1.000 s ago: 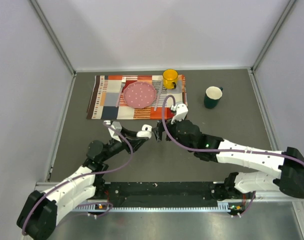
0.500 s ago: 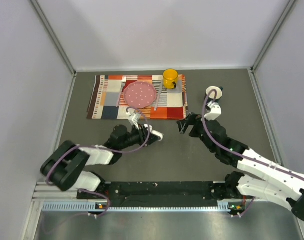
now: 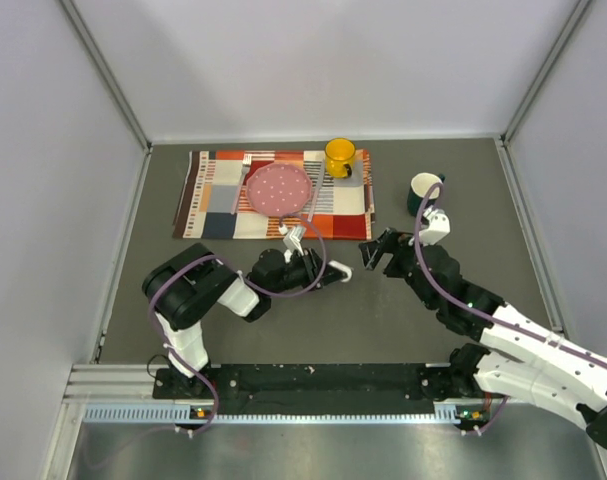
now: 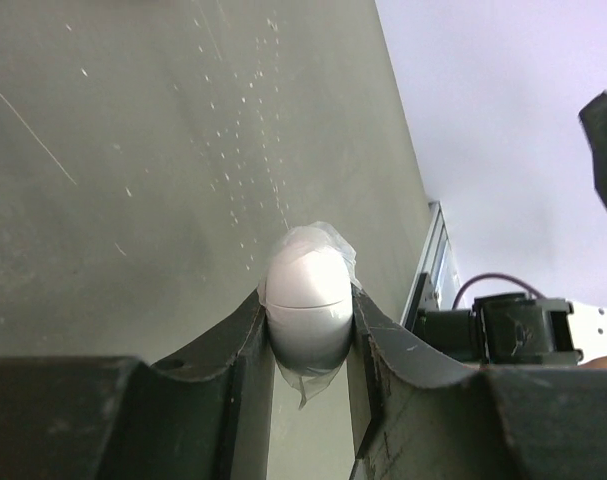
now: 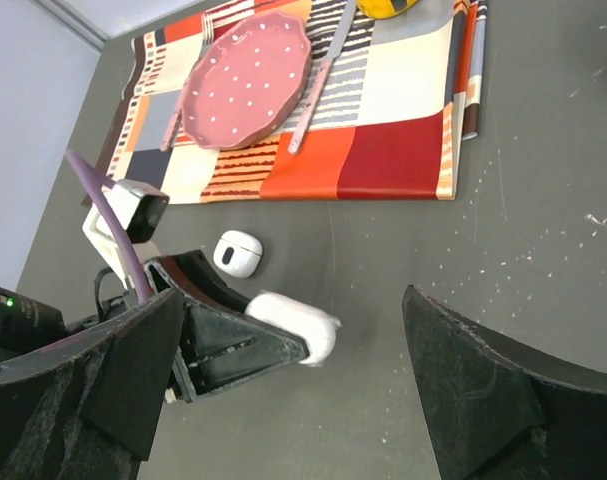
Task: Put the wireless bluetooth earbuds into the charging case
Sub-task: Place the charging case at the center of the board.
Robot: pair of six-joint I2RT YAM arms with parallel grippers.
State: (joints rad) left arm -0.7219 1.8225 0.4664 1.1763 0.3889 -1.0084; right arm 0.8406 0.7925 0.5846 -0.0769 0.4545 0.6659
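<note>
Next I will lower my left gripper, then tip its fingertips and the charging case down toward the bare table in front of the placemat.
My left gripper is shut on a small white charging case and holds it low over the dark table. In the left wrist view the closed case sits between the two fingertips of the gripper, with a scrap of clear film stuck to it. My right gripper is open and empty, just right of that case. In the right wrist view the held case lies between my wide-spread right fingers. A second closed white case lies on the table beside the left gripper. No earbuds show in any view.
A striped placemat lies at the back with a pink dotted plate, cutlery and a yellow mug. A dark green mug stands at the back right, close to my right wrist. Grey walls enclose the table.
My left gripper has moved right with the case, its arm folding back. My right gripper has pulled away to the right and now sits apart from the left one.
</note>
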